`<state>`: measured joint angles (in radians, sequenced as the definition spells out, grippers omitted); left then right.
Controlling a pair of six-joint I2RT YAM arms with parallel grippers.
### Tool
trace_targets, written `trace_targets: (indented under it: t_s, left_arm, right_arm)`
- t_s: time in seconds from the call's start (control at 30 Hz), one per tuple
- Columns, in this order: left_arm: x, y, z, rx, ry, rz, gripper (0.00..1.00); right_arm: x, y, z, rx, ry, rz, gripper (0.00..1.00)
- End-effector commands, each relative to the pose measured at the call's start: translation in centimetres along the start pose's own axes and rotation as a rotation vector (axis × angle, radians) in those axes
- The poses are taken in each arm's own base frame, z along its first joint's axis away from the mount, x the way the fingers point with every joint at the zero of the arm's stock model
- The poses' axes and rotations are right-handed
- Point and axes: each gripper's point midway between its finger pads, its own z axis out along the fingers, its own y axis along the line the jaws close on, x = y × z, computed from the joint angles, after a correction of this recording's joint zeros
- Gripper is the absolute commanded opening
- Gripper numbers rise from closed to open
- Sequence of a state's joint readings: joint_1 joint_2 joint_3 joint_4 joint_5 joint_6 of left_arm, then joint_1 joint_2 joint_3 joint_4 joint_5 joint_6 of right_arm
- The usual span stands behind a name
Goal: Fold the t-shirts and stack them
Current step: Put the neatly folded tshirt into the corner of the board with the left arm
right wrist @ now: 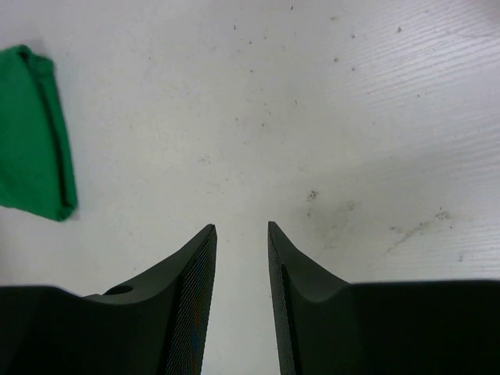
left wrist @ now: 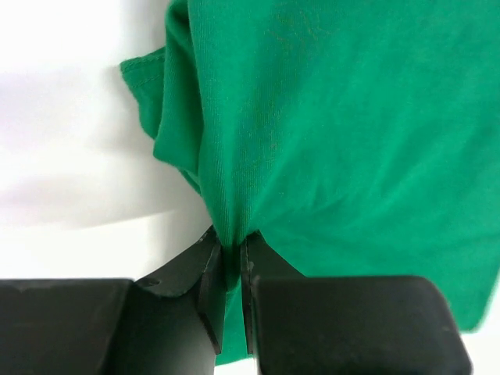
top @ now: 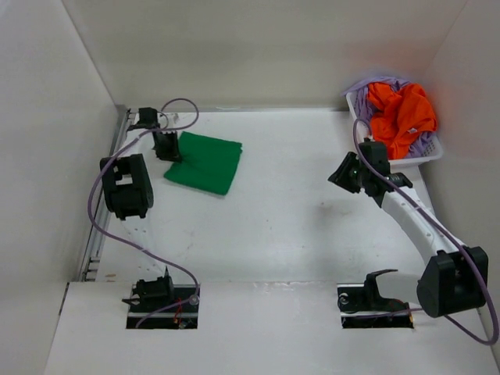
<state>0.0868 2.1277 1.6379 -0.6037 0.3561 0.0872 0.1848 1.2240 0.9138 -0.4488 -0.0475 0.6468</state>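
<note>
Next I will drag the shirt in my left gripper outward toward the bar, then release, since the board's far corner lies to the gripper's left in the top view.
The green t-shirt (top: 205, 162) lies folded on the table at the back left; it fills the left wrist view (left wrist: 351, 133) and shows at the left edge of the right wrist view (right wrist: 31, 148). My left gripper (top: 168, 152) (left wrist: 233, 246) is shut on the green shirt's left edge, cloth pinched between the fingers. The bright orange t-shirt (top: 402, 113) lies crumpled in the basket on top of the lavender t-shirt (top: 367, 98). My right gripper (top: 344, 173) (right wrist: 241, 230) is open and empty above bare table, in front of the basket.
The white mesh basket (top: 428, 152) stands at the back right corner. White walls enclose the table on the left, back and right. A metal rail (top: 101, 226) runs along the left edge. Purple cables loop from both arms.
</note>
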Motion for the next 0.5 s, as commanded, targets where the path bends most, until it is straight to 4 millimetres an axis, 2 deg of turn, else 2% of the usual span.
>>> trace_targets:
  t_s: [0.0,0.1,0.2,0.33,0.47]
  left_arm:
    - [-4.4,7.8,-1.1,-0.18,-0.096,0.066,0.0]
    - [-7.5,12.9,-1.8,-0.289,-0.172,0.077,0.0]
    - [-10.7,17.0,-2.2,-0.389,-0.253,0.105,0.01]
    - [-13.9,20.9,-2.7,-0.509,-0.346,0.142,0.04]
    - [-15.2,23.0,-2.7,-0.546,-0.393,0.131,0.05]
  right_arm:
    - [-1.9,1.8,0.1,-0.02,-0.022,-0.044,0.37]
    - [-1.9,2.6,0.7,-0.014,0.003,-0.068,0.37]
    - [-1.8,3.2,1.2,-0.005,0.029,-0.091,0.37]
    - [-1.3,3.7,1.8,0.013,0.066,-0.108,0.37]
    - [-0.8,4.2,2.1,0.029,0.09,-0.126,0.37]
